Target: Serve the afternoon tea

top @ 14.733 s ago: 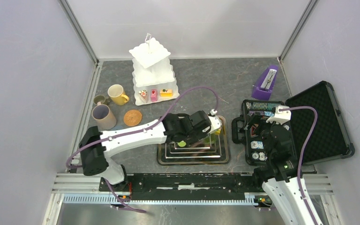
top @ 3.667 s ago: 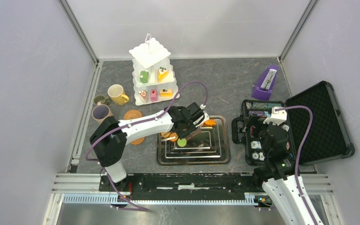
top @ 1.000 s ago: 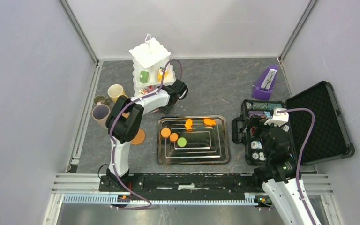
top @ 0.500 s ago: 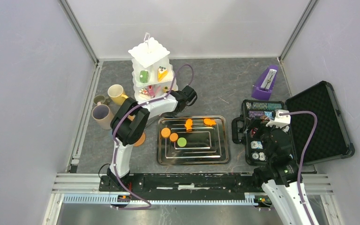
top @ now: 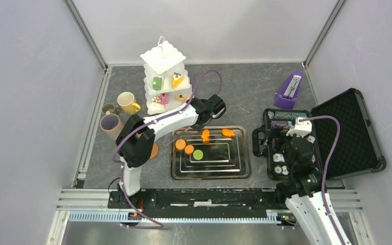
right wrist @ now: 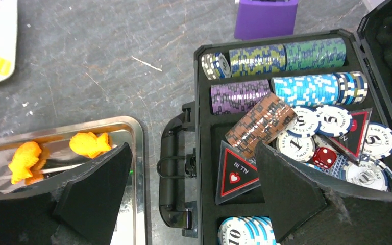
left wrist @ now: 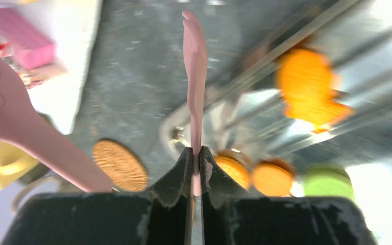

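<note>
My left gripper will next move outward and down to the bare table past the tray's back edge and let go of the pink utensil, because that part of the table is empty.
The white three-tier stand (top: 164, 76) holds small cakes at the back left. My left gripper (top: 215, 104) hovers between it and the steel tray's (top: 237, 171) back edge, shut on the thin pink strip (left wrist: 195, 61) of a pink tongs-like utensil, whose other pink arm (left wrist: 10, 117) juts left. The left wrist view shows the left gripper (left wrist: 196, 150) with its jaws tight on that strip. In the tray lie two orange biscuits (top: 180, 144), a green biscuit (top: 198, 154) and two orange fish-shaped pieces (top: 228, 132). My right gripper (right wrist: 191, 189) hangs open over the poker case's handle, holding nothing.
A yellow mug (top: 127, 102), a beige-lilac mug (top: 112, 126) and a small green mug (top: 109, 108) stand left of the stand. A brown coaster (top: 152, 149) peeks from under the left arm. The open black chip case (top: 347, 132) and purple metronome (top: 290, 91) sit right.
My left gripper has swung back toward the stand, from over the middle of the tray to the tray's back edge, and its jaws have closed on the pink strip. The right arm has barely moved.
</note>
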Controlling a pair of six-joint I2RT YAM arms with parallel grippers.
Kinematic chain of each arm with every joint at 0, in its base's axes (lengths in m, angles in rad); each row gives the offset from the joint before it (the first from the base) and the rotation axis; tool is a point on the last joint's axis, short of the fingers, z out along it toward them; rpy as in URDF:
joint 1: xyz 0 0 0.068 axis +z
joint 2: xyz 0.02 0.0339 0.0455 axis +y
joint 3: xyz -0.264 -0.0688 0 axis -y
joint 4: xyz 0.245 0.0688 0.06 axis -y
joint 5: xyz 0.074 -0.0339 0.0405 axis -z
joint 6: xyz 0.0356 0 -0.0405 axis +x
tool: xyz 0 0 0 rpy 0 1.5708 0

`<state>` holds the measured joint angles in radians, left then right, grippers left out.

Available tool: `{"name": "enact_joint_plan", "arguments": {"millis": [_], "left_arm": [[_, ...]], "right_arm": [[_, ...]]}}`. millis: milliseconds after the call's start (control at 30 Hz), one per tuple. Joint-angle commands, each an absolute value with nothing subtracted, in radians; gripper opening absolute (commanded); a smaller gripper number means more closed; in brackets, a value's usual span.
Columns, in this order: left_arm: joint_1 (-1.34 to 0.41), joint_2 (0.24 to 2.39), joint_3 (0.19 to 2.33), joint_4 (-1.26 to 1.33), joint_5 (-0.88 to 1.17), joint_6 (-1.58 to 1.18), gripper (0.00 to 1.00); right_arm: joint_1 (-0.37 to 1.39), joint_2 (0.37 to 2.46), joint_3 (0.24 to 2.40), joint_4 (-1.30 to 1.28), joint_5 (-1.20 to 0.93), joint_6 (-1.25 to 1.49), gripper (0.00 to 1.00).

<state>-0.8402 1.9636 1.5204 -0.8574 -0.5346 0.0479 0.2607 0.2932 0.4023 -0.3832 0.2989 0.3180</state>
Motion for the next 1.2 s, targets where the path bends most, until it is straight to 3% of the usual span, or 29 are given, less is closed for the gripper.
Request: {"name": "enact_joint_plan", "arguments": {"millis": [0, 233, 467, 567, 767, 1167], "left_arm": [[-0.864, 1.908, 1.618, -0.945, -0.201, -0.110, 0.06], [-0.861, 2.145, 1.987, -1.012, 0.016, -0.121, 0.04], [-0.843, 2.480, 2.602, -1.210, 0.063, -0.092, 0.08], [-0.842, 2.464, 2.558, -1.174, -0.053, 0.042, 0.11], [-0.832, 2.426, 2.403, -1.168, -0.262, 0.242, 0.09], [-0.762, 2.504, 2.476, -1.183, -0.116, 0.136, 0.15]], "right_arm": [[0.259, 0.356, 0.402, -0.351, 0.293, 0.304, 0.98], [0.259, 0.412, 0.378, -0.313, 0.213, 0.285, 0.98], [0.259, 0.441, 0.411, -0.309, 0.145, 0.271, 0.98], [0.259, 0.432, 0.368, -0.284, 0.172, 0.269, 0.98], [0.259, 0.433, 0.363, -0.271, 0.128, 0.260, 0.98], [0.259, 0.442, 0.365, -0.272, 0.129, 0.259, 0.98]]}}
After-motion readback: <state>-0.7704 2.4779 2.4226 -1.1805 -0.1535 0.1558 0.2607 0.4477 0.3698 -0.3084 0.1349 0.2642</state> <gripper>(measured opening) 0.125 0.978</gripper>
